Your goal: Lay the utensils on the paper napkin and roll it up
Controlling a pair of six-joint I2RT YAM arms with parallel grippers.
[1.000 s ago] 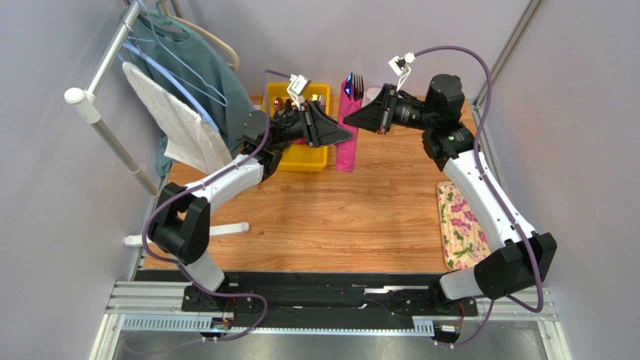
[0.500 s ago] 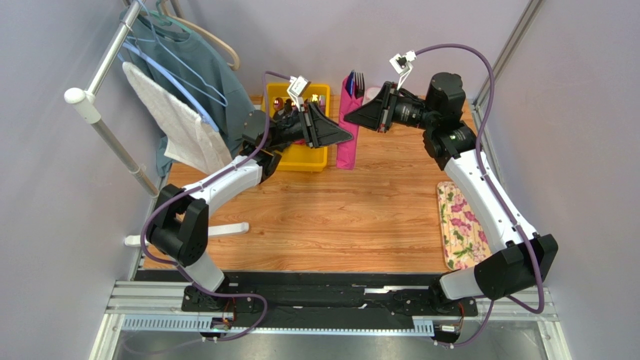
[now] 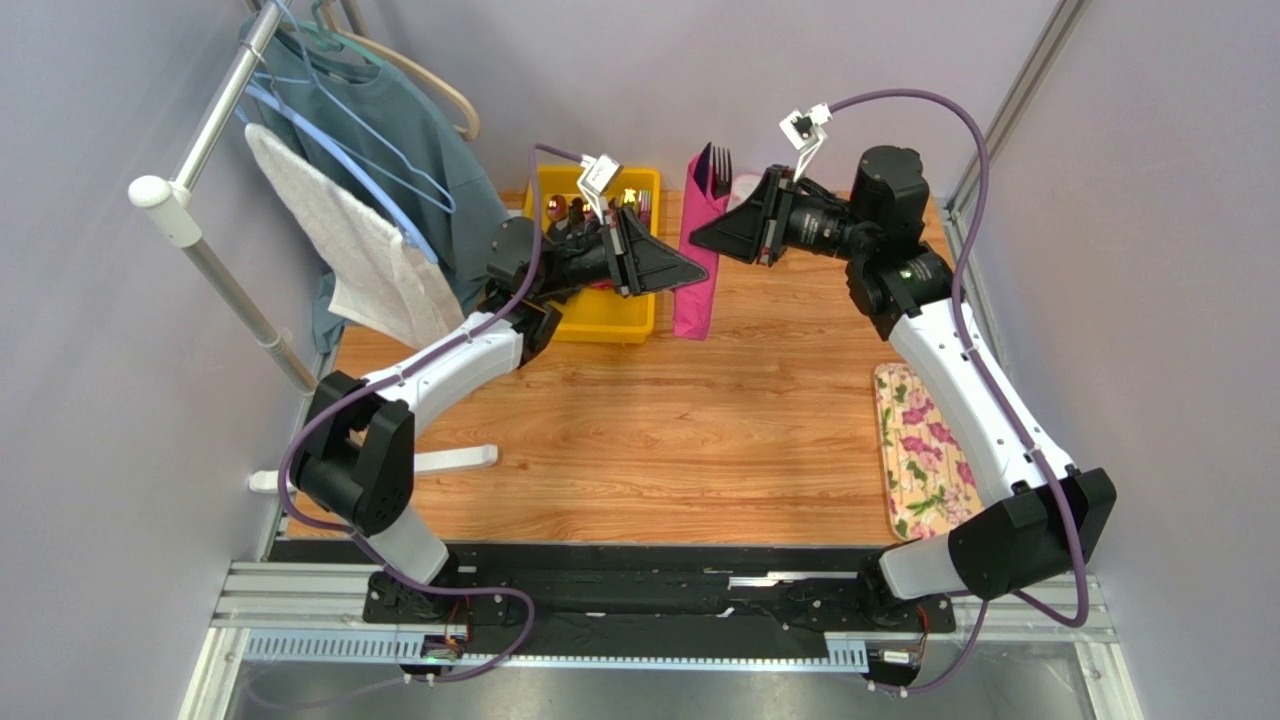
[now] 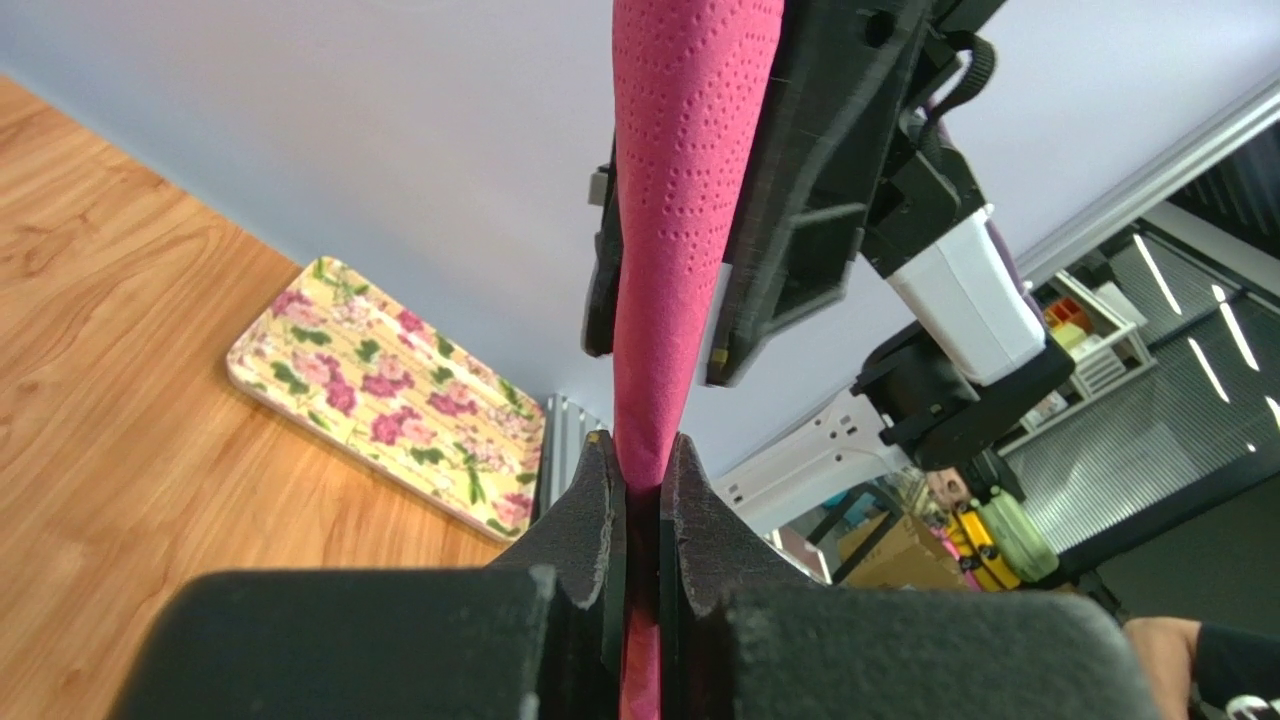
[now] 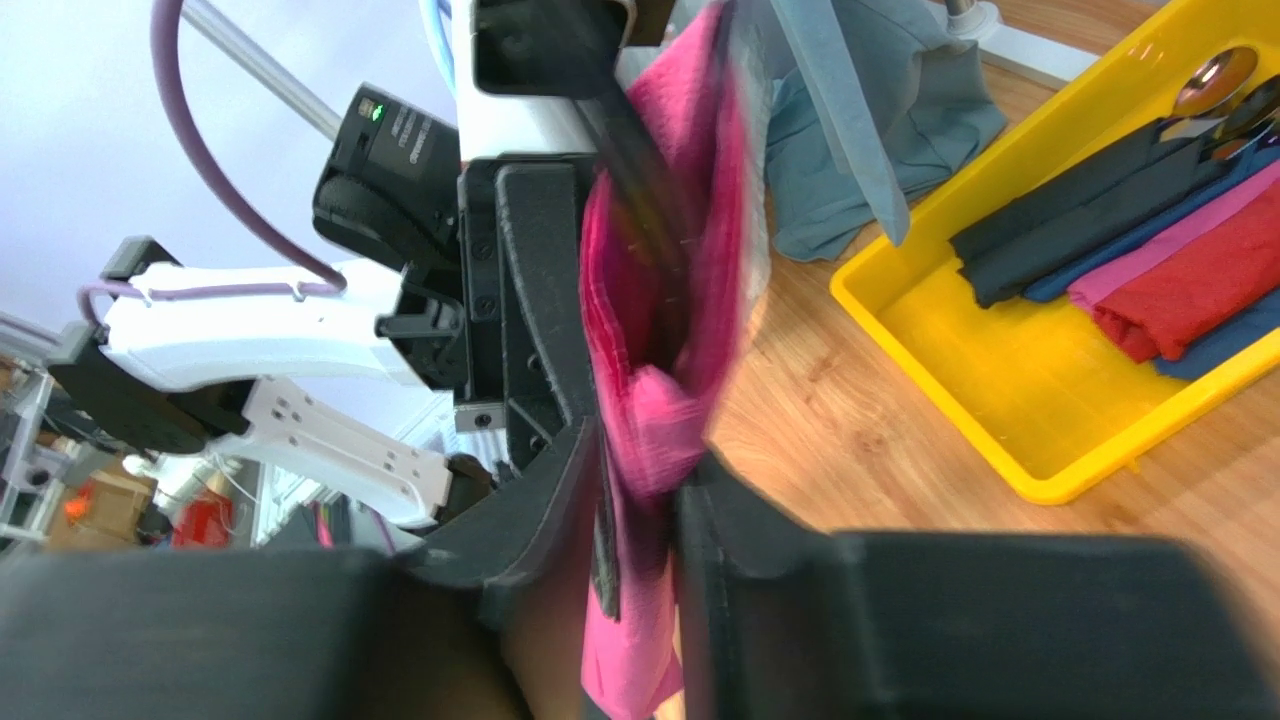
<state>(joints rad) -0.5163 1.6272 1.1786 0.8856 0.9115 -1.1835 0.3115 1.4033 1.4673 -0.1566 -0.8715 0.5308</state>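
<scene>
I should next swing my left gripper left in the top view over the yellow bin (image 3: 601, 312) below, as it holds rolls already, then tilt down, lower and release.
The magenta paper napkin (image 3: 696, 255) is rolled into a narrow bundle and held above the back of the table. Dark fork tines (image 3: 718, 162) of the utensils stick out of its far end. My left gripper (image 3: 700, 276) is shut on the roll from the left. My right gripper (image 3: 697, 243) is opening around it from the right, just beyond the left one. In the left wrist view the napkin (image 4: 684, 225) rises from between my jaws (image 4: 643, 480). In the right wrist view my gripper (image 5: 639, 488) has the napkin (image 5: 669, 345) between its jaws, and a dark utensil (image 5: 643, 195) shows inside it.
A yellow bin (image 3: 601, 312) of sleeved cutlery stands at the back, left of the roll; it also shows in the right wrist view (image 5: 992, 405). A floral tray (image 3: 920, 450) lies at the right table edge. A clothes rack with garments (image 3: 361, 165) stands at the far left.
The left gripper holds the roll, and the right one is opening. The roll has stayed about where it was, but a knife blade at its far end no longer shines blue.
</scene>
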